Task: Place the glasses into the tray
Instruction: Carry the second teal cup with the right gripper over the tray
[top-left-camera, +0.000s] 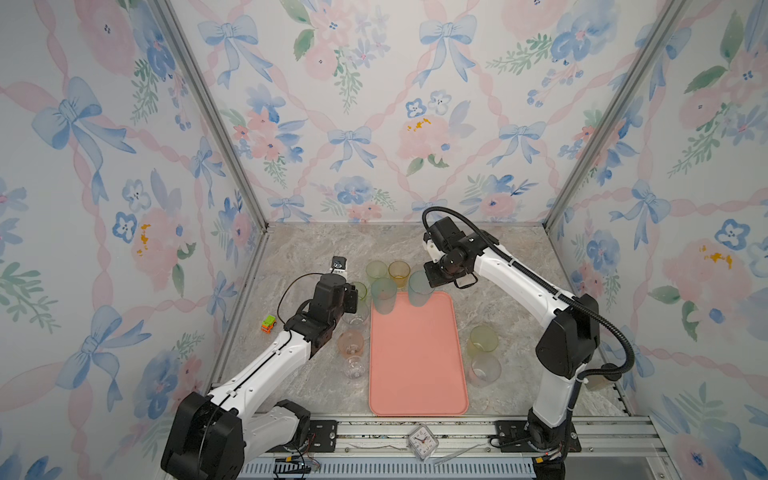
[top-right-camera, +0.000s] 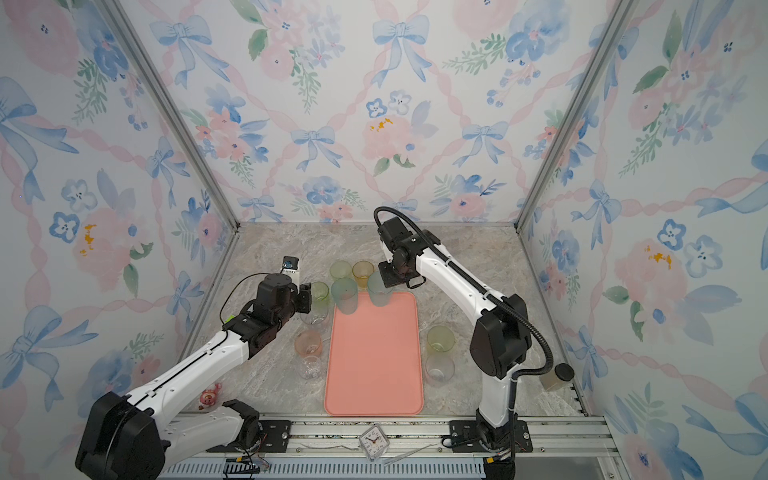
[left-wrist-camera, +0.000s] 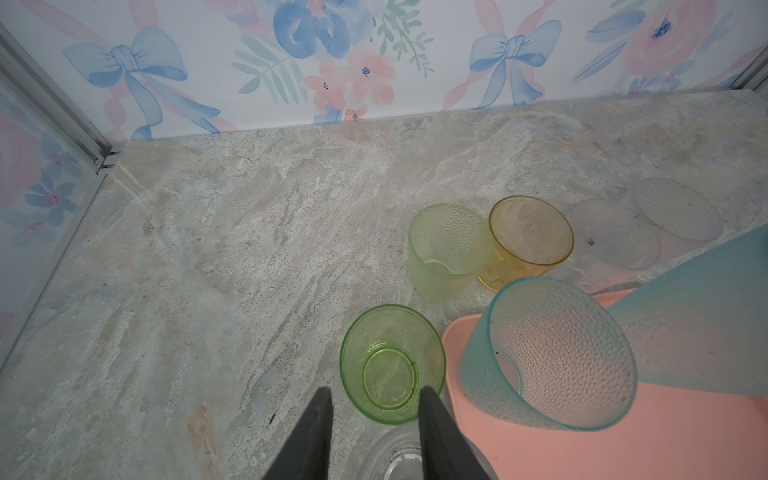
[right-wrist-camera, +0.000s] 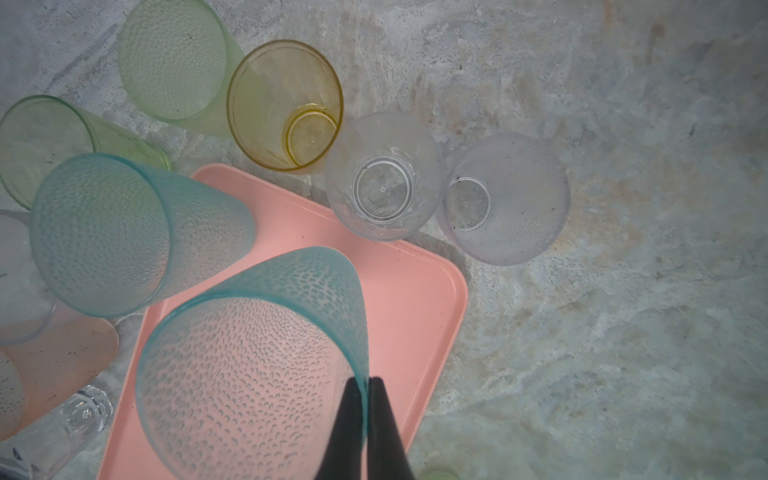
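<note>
Next, my right gripper moves down and toward the standing teal tumbler and releases the held one on the tray's bottom beside it, since that spot is empty.
The salmon-pink tray (top-left-camera: 415, 365) (top-right-camera: 374, 365) lies in the middle of the table. One tall teal tumbler (top-left-camera: 383, 295) stands on its far left corner. My right gripper (right-wrist-camera: 365, 384) is shut on the rim of a second teal tumbler (right-wrist-camera: 249, 357) (top-left-camera: 420, 287), held over the tray's far edge. My left gripper (left-wrist-camera: 376, 397) is open above the table left of the tray, holding nothing. A green glass (left-wrist-camera: 392, 361) sits just ahead of its fingertips and a clear glass (left-wrist-camera: 395, 457) under them. Several other glasses stand around the tray.
Yellow-green (top-left-camera: 376, 270) and amber (top-left-camera: 399, 272) glasses stand behind the tray, two clear ones (right-wrist-camera: 384, 195) (right-wrist-camera: 505, 199) under my right wrist. Pinkish (top-left-camera: 350, 343) and clear (top-left-camera: 354, 368) glasses stand left, two more (top-left-camera: 483, 338) (top-left-camera: 484, 371) right. A toy car (top-left-camera: 269, 324) is near the left wall.
</note>
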